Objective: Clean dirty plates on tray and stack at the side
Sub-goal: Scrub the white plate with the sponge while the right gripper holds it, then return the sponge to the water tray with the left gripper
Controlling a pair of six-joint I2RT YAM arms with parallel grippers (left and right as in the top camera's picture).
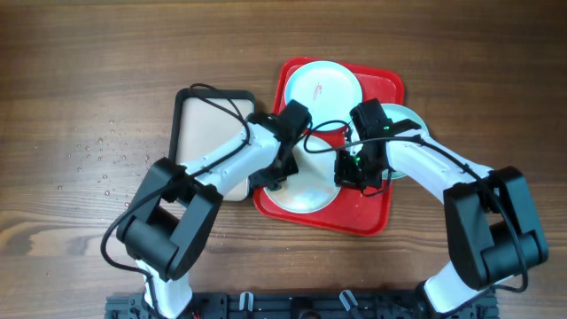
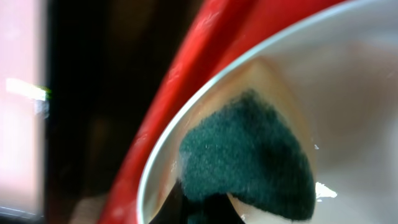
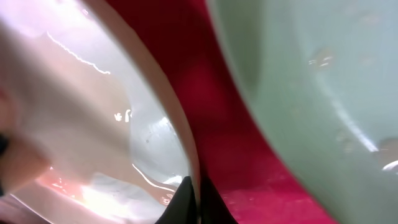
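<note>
The bottom of the cream tray [image 1: 211, 136] [image 2: 20, 130] lies open for the sponge. My left gripper wipes across the near plate next, then lifts, crosses over and lowers there.
The red tray [image 1: 383, 213] lies mid-table. A white plate [image 1: 322, 89] sits at its far end, a pale-blue plate [image 1: 415, 118] at its right edge and a pale plate [image 1: 310, 190] at its near end. My left gripper [image 1: 276, 173] is shut on a dark green sponge [image 2: 249, 155] that rests on the near plate [image 2: 348, 93] just inside its left rim. My right gripper [image 1: 354, 173] is shut on that plate's right rim [image 3: 186, 149]; its fingertips [image 3: 196, 202] pinch the edge. The pale-blue plate [image 3: 323, 93] lies beyond a strip of red tray [image 3: 217, 93].
A smaller cream tray with a black rim [image 1: 208, 133] lies left of the red tray, under my left arm. Water droplets [image 1: 97, 155] dot the wooden table at the left.
</note>
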